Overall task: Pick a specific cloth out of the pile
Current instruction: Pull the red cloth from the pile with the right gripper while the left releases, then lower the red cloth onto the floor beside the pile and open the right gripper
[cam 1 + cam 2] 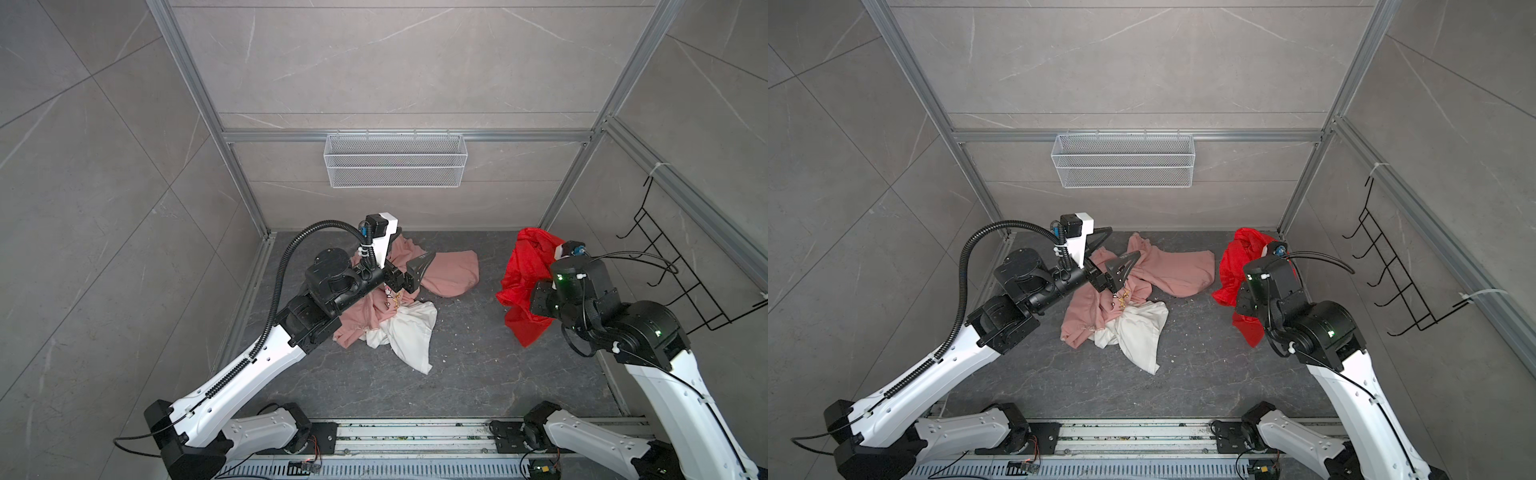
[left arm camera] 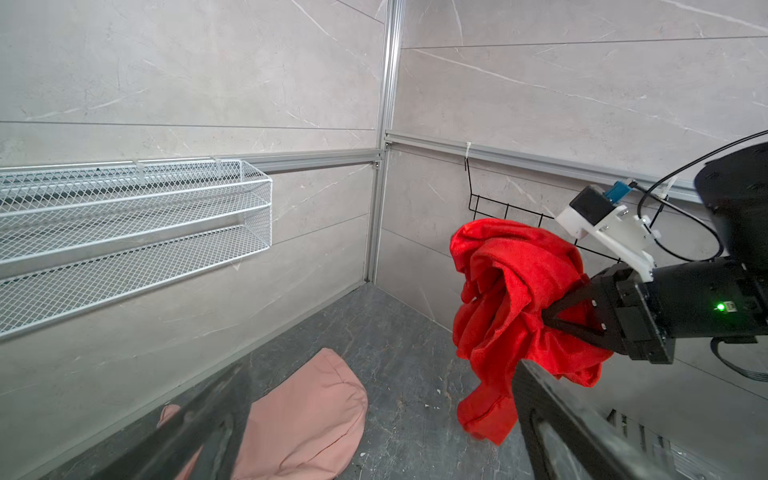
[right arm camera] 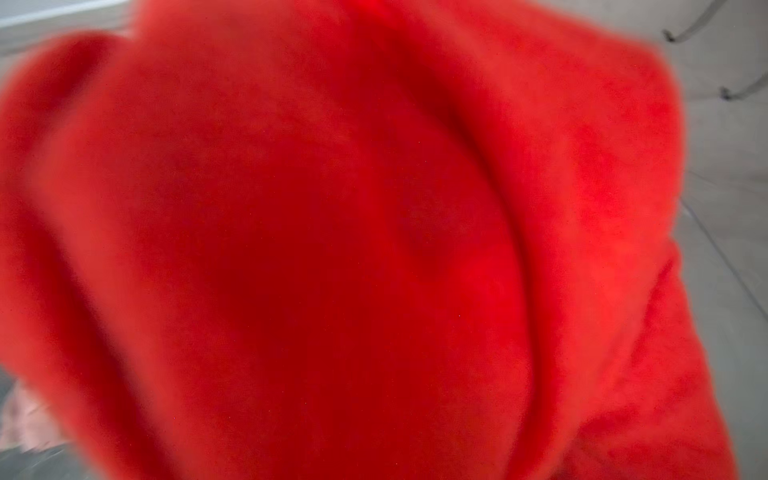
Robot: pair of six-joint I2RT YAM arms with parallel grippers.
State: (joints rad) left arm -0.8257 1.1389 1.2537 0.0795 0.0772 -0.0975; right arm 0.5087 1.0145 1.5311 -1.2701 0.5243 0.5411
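The right gripper moves down and back next and releases the red cloth (image 1: 521, 270) on the bare floor, which lies clear of the pile, below and nearer the base.
The red cloth (image 1: 521, 270) (image 1: 1233, 266) hangs bunched from my right gripper (image 2: 550, 312), which is shut on it at the right of the floor, apart from the pile. It fills the right wrist view (image 3: 374, 249) and hides the jaws there. In the left wrist view the cloth (image 2: 515, 291) dangles just above the floor. The pile, a pale pink sweatshirt (image 1: 449, 274) (image 1: 1179, 274) and a white cloth (image 1: 411, 332) (image 1: 1138, 332), lies at centre left. My left gripper (image 1: 409, 259) (image 1: 1113, 253) (image 2: 380, 374) hovers over the pink sweatshirt (image 2: 307, 415), open and holding nothing.
A white wire basket (image 1: 395, 160) hangs on the back wall. A black wire rack (image 1: 685, 270) is fixed to the right wall, close behind the right arm. Aluminium frame posts stand in the back corners. The dark stone floor (image 1: 469, 345) is speckled with crumbs.
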